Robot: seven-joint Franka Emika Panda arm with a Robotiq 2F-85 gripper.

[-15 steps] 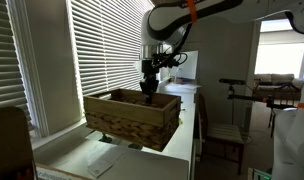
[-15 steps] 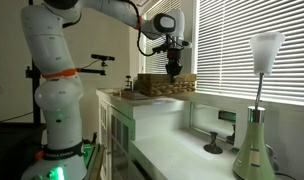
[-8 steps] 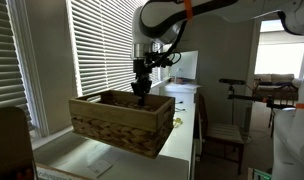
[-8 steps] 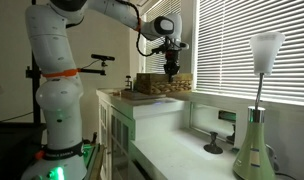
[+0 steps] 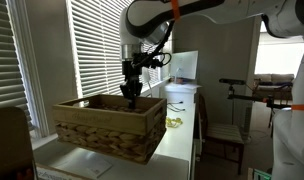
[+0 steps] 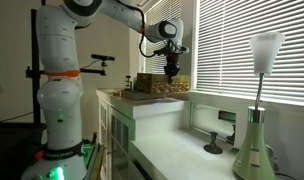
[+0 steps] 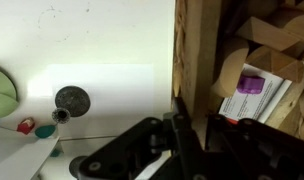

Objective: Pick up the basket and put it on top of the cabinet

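The gripper will next lower the tan wicker basket onto the pale cabinet top (image 5: 84, 163) and let go of the basket's rim, because the basket still hangs above that cabinet top.
The basket (image 5: 107, 128) is a large tan woven wicker box with a thicker rim. It hangs above the pale cabinet top (image 5: 182, 135), held by its far rim. My gripper (image 5: 131, 93) is shut on that rim. In the other exterior view the basket (image 6: 162, 84) shows small and far, above the cabinet (image 6: 157, 112), with the gripper (image 6: 171, 72) over it. In the wrist view the fingers (image 7: 192, 125) clamp the wooden rim (image 7: 197, 60). A booklet with a purple patch (image 7: 254, 88) lies inside the basket.
Window blinds (image 5: 92, 50) run along one side of the cabinet. A white bucket (image 5: 181, 98) and a green thing (image 5: 175, 122) sit beyond the basket. A lamp (image 6: 260, 110) stands at the cabinet's other end. A brown rounded seat (image 5: 7, 140) is at the near corner.
My gripper has carried the basket along the cabinet towards the exterior camera near the blinds; it appears larger and lower in that view. The grip on the rim is unchanged.
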